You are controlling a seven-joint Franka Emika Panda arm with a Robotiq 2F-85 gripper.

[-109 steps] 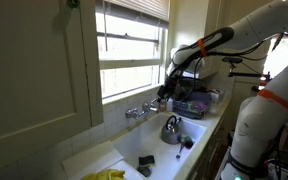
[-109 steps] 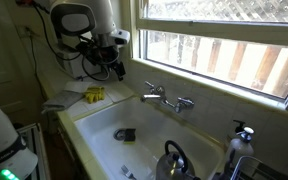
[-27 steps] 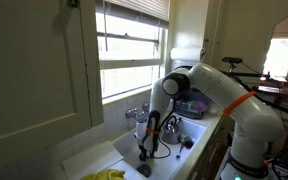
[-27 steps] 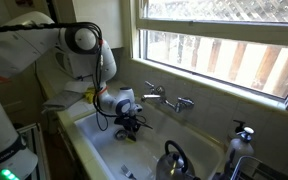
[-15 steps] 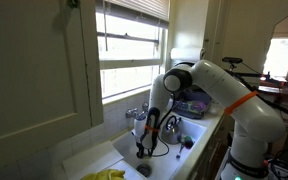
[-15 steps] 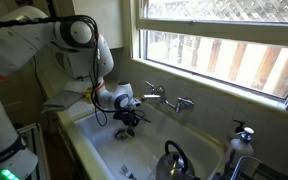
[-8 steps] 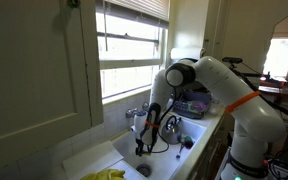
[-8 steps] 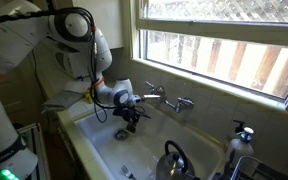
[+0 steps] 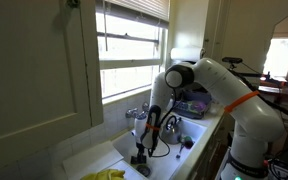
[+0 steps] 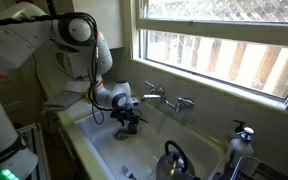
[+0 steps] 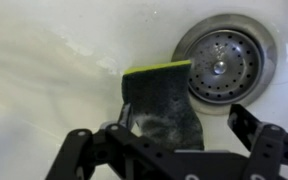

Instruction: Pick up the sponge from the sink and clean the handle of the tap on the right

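Observation:
My gripper lowers a short way onto the dark sponge (image 9: 137, 159) (image 11: 165, 109) beside the drain next and closes across its sides, since the open fingers already straddle it.
The sponge (image 11: 162, 105), dark scrub face up with a yellow-green edge, lies flat on the white sink floor just beside the metal drain (image 11: 221, 55). My gripper (image 11: 184, 125) hangs close above it, open: one finger stands at the sponge's left edge and the other finger (image 11: 252, 122) is clear of its right side. In both exterior views the gripper (image 10: 127, 119) (image 9: 142, 148) points down into the sink over the sponge (image 10: 124, 134). The tap (image 10: 165, 98) with its right handle (image 10: 188, 102) is on the wall above the sink's back rim, apart from the gripper.
A metal kettle (image 10: 174, 160) (image 9: 172, 128) sits in the sink near the arm. Yellow gloves (image 10: 94, 94) lie on the counter by the sink. A window runs behind the tap. A soap bottle (image 10: 243, 133) stands at the sink's far end.
The arm came down into the sink. Over the last second the gripper rose a little, then dropped back towards the sponge. The sponge has shifted and turned in the sink.

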